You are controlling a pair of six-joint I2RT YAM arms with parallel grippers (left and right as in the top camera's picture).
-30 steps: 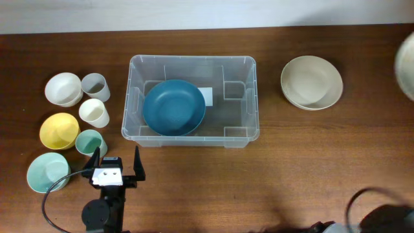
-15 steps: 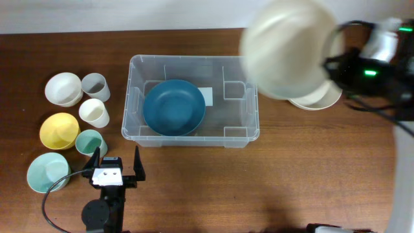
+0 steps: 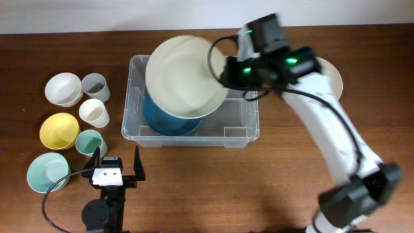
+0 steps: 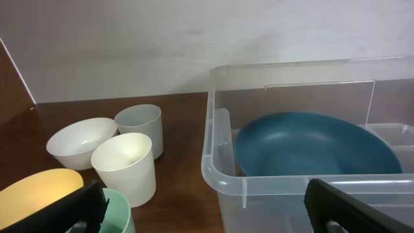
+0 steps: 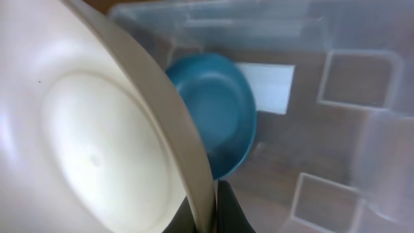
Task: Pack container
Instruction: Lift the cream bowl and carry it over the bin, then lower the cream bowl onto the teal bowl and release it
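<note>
The blue bowl point(image 3: 162, 123) inside the container is empty and its hollow faces up, so the robot's right gripper should bring the cream bowl down into it and release the cream bowl's rim.
The clear container point(image 3: 249, 123) sits mid-table with a blue bowl point(image 3: 162, 123) and a white label inside; it also shows in the left wrist view point(image 4: 223, 171) and the right wrist view point(image 5: 349, 77). My right gripper point(image 3: 223, 72) is shut on the rim of a large cream bowl point(image 3: 184, 76), holding it above the container over the blue bowl point(image 5: 217, 107). In the right wrist view the cream bowl point(image 5: 84, 142) fills the left side, its rim pinched between the fingers point(image 5: 210, 217). My left gripper point(image 3: 116, 166) is open and empty in front of the container's left corner.
Left of the container stand a white bowl point(image 3: 63, 88), grey cup point(image 3: 95, 85), cream cup point(image 3: 94, 112), yellow bowl point(image 3: 59, 130), green cup point(image 3: 89, 142) and teal bowl point(image 3: 44, 172). Another cream bowl point(image 3: 331, 72) lies at the right, mostly hidden by the arm.
My right arm has swung in from the right with the cream bowl, carrying it leftward to over the container. The left arm has not moved.
</note>
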